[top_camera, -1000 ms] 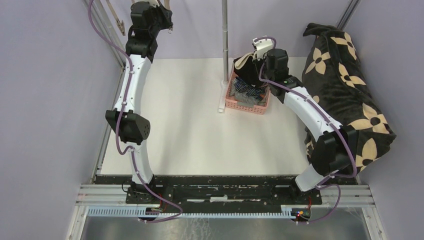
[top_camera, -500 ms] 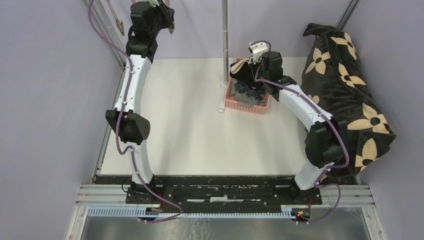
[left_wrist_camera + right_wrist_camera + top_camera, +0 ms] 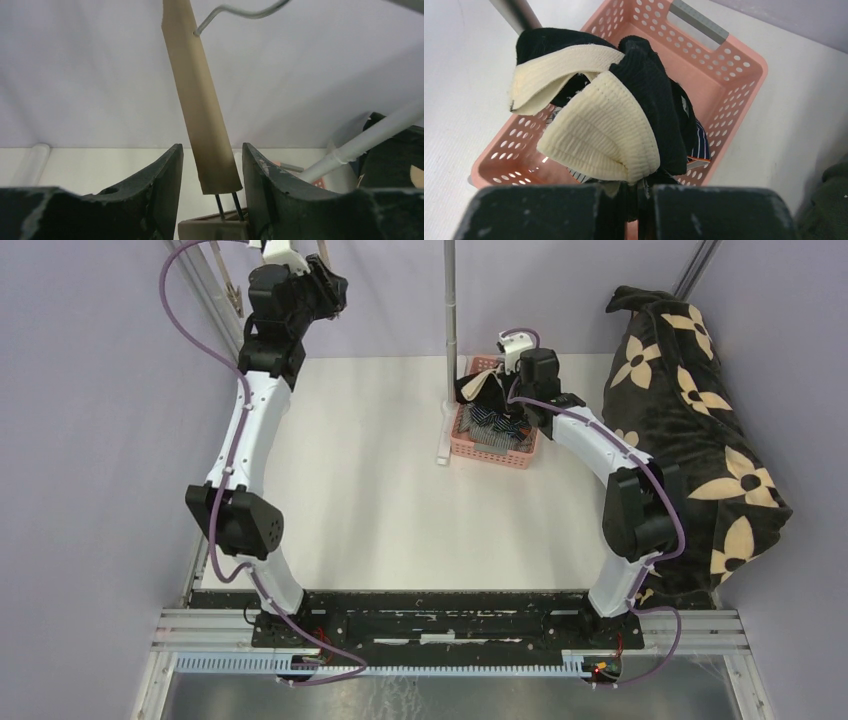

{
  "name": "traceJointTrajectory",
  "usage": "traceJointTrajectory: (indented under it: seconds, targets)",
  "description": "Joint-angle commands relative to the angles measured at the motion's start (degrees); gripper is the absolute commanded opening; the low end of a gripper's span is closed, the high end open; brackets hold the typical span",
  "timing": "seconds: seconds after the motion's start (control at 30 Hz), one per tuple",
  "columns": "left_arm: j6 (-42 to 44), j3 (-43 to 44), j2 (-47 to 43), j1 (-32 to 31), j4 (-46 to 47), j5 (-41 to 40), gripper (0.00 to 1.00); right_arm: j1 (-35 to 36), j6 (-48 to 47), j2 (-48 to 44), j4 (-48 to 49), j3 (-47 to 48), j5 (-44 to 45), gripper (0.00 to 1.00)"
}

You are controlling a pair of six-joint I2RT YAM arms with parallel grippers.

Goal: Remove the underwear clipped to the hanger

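Note:
The right gripper moves down into the pink basket toward the navy striped underwear [image 3: 700, 145] and opens next, since the black underwear hangs bunched above the basket.
Black underwear [image 3: 651, 95] with a cream ribbed waistband hangs bunched from my right gripper [image 3: 644, 192], which is shut on it just above the pink basket [image 3: 744, 60]. Navy striped underwear [image 3: 700, 145] lies in that basket under it. In the top view the right gripper [image 3: 497, 380] is over the basket's far end. My left gripper [image 3: 330, 285] is raised at the back left. In the left wrist view it [image 3: 211, 147] stands open around the beige hanger bar [image 3: 200, 100], with a gap on each side. A beige clip [image 3: 212, 230] sits low between the fingers, holding no cloth.
A metal pole [image 3: 449, 300] on a small foot rises just left of the basket [image 3: 490, 458]. A large black flower-print blanket [image 3: 690, 410] is heaped along the right side. Purple walls close in the white table at back and sides. More clips [image 3: 235, 290] hang at back left.
My left gripper has opened from shut, and the left arm has swung slightly left. My right gripper has lowered the black underwear toward the basket.

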Motion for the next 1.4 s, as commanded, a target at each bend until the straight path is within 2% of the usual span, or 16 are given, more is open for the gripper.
traceJointTrajectory:
  seconds: [0.0,0.43,0.6,0.77,0.93,0.97,1.37]
  targets:
    - [1.0,-3.7,-6.6,0.1,3.9,0.4,0.56,-0.8,2.2,0.1,2.8,0.9,0.0,0.01]
    - [0.2,-14.7,-14.0,0.1,4.5,3.2,0.66,-1.7,6.9,3.2,-2.8,-2.9,1.1,0.01]
    - [0.6,-18.8,-17.6,0.1,4.6,3.7,0.67,-1.9,8.9,7.3,-8.6,-0.5,2.3,0.01]
    - [0.9,-23.4,-22.7,0.1,5.6,4.2,0.69,-2.1,10.0,10.7,-12.6,1.7,1.7,0.15]
    - [2.4,-24.9,-26.4,0.1,5.3,6.5,0.76,-2.2,9.7,6.0,-8.8,-0.1,3.1,0.49]
    - [2.6,-25.1,-27.2,0.1,5.2,7.1,0.77,-2.2,9.2,4.8,-7.9,-0.2,3.7,0.53]
    - [7.4,-36.5,-38.1,0.1,4.6,6.0,0.78,-2.3,6.4,-6.4,-5.5,0.3,4.9,0.67]
